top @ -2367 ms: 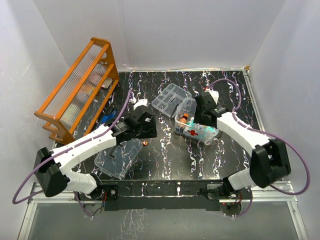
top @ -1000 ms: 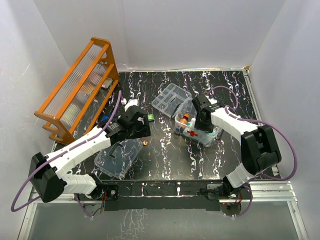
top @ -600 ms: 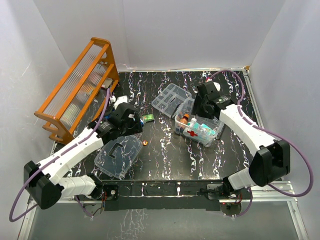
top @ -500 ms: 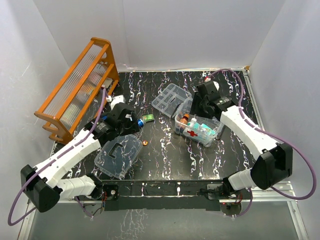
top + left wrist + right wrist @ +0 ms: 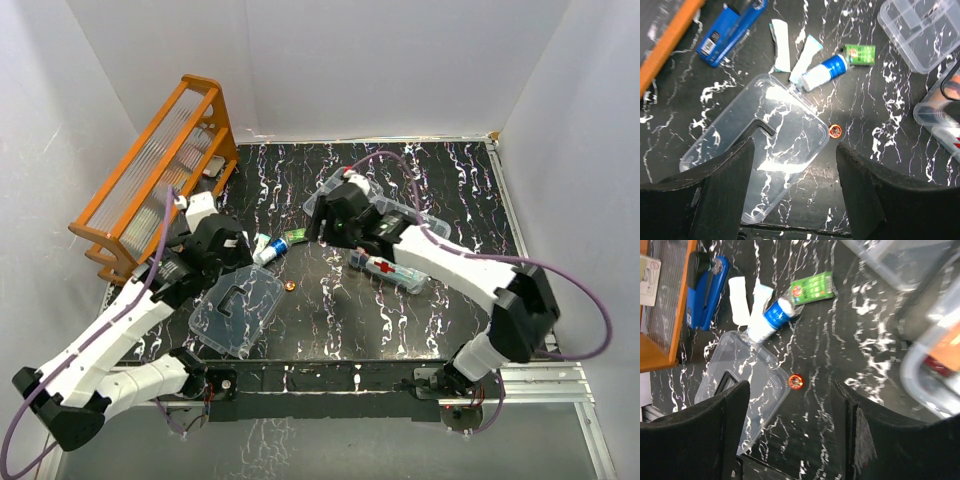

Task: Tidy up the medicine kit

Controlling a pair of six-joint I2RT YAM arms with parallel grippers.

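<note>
The bandage roll's blue band (image 5: 275, 248) (image 5: 776, 315) gets my right gripper next, which turns and moves down to the left in the top view, as the blue-and-white bandage roll lies at an angle.
The clear kit box (image 5: 398, 263) with a red cross holds small bottles right of centre. Its clear lid (image 5: 238, 310) with a dark handle (image 5: 763, 128) lies flat at the front left. The compartmented tray (image 5: 352, 186) sits behind, partly under my right arm. A blue-and-white bandage roll, white tubes (image 5: 781, 47) and a green packet (image 5: 298, 236) lie between them. A small orange cap (image 5: 290, 286) sits by the lid's corner. My left gripper (image 5: 222, 250) is open and empty above the lid (image 5: 757, 160). My right gripper (image 5: 336, 222) is open and empty above the cap (image 5: 796, 382).
An orange wooden rack (image 5: 158, 178) with ribbed clear panels stands at the far left. A blue stapler-like object (image 5: 730, 27) lies beside it. White walls close the table on three sides.
My left arm has drawn back to the left and near side, uncovering the bandage roll and tubes. My right arm has swung from behind the box leftward over the tray.
</note>
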